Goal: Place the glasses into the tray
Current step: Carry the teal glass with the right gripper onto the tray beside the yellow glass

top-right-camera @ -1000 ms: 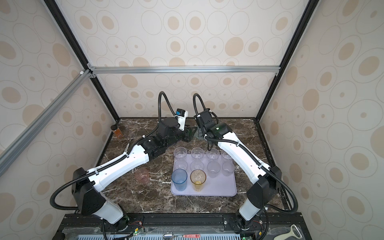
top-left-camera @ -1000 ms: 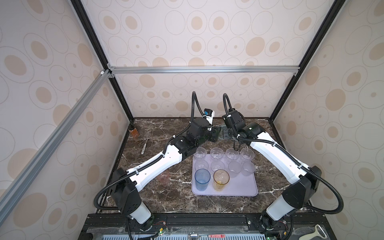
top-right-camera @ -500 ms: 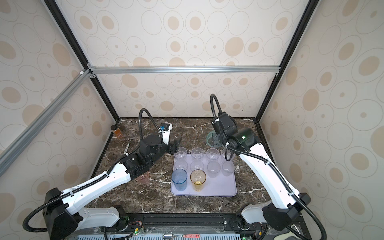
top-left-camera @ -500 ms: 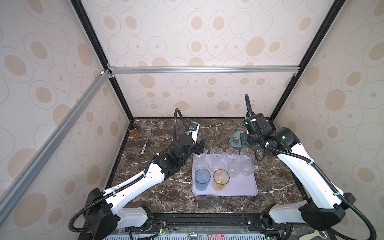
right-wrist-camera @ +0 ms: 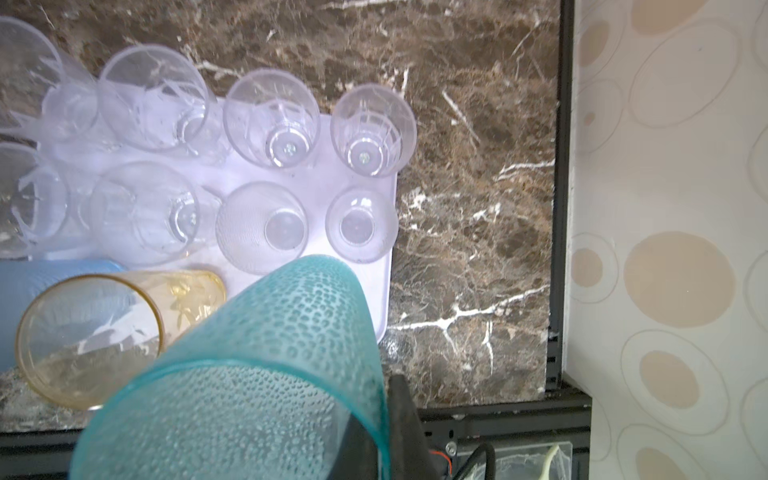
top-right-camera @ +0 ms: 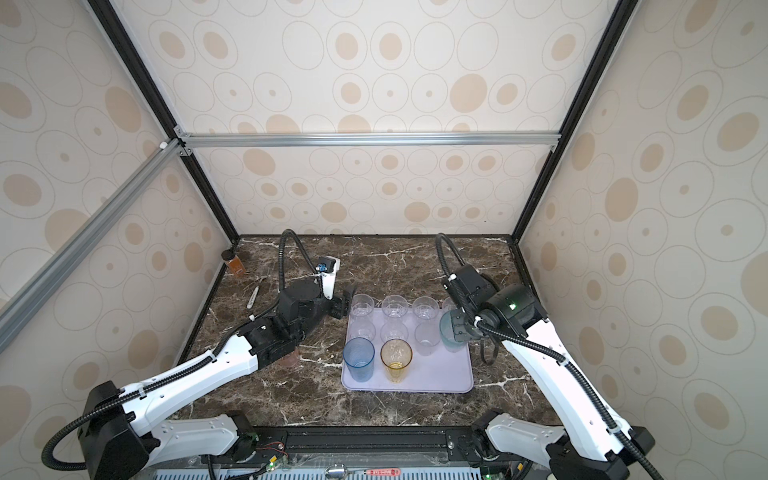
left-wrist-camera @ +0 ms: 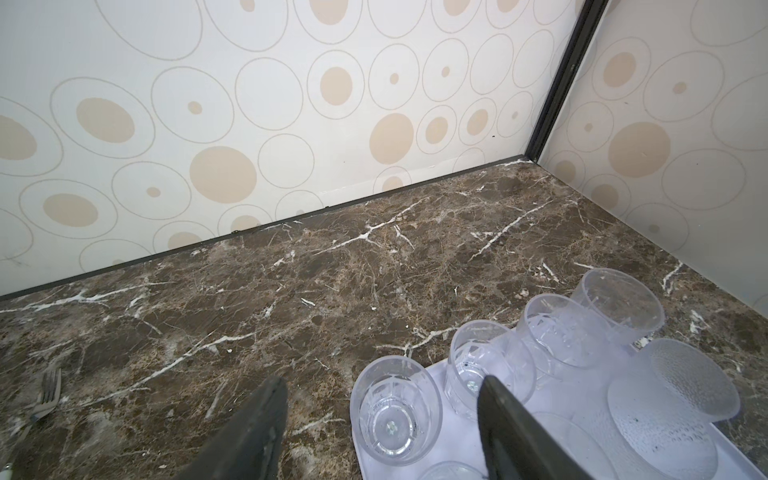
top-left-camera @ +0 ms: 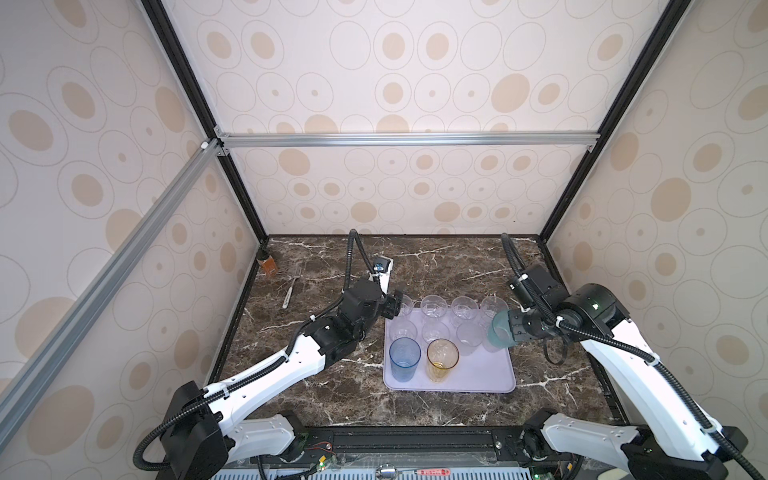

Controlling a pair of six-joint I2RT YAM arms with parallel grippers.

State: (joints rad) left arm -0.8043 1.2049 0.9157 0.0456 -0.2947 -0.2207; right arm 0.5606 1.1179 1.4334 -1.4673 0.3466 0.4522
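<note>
The bare spot on the tray beside the amber glass is below and back from my right gripper, so my right gripper will next move back, go down to that spot and release the teal glass's rim.
The pale lavender tray (top-left-camera: 478,376) (top-right-camera: 440,376) holds several clear glasses, a tall blue one (top-left-camera: 404,362) and an amber one (top-left-camera: 442,358). My right gripper (top-left-camera: 513,330) (right-wrist-camera: 380,424) is shut on the rim of the teal glass (top-left-camera: 498,330) (top-right-camera: 448,332) (right-wrist-camera: 270,374) and holds it tilted over the tray's right side. My left gripper (top-left-camera: 397,306) (left-wrist-camera: 382,384) stands open beside the clear glass (left-wrist-camera: 395,411) at the tray's far left corner and grips nothing. A pink glass (top-right-camera: 289,358) shows partly under the left arm, on the table left of the tray.
An amber bottle (top-left-camera: 266,264) (top-right-camera: 235,264) stands in the back left corner. A fork (top-left-camera: 291,289) (left-wrist-camera: 43,395) lies near it. Patterned walls with black posts close in the back and both sides.
A second ago both grippers met at the back middle by the teal glass. The left has opened and drawn back to the tray's corner. The right has carried the teal glass over the tray's right side.
</note>
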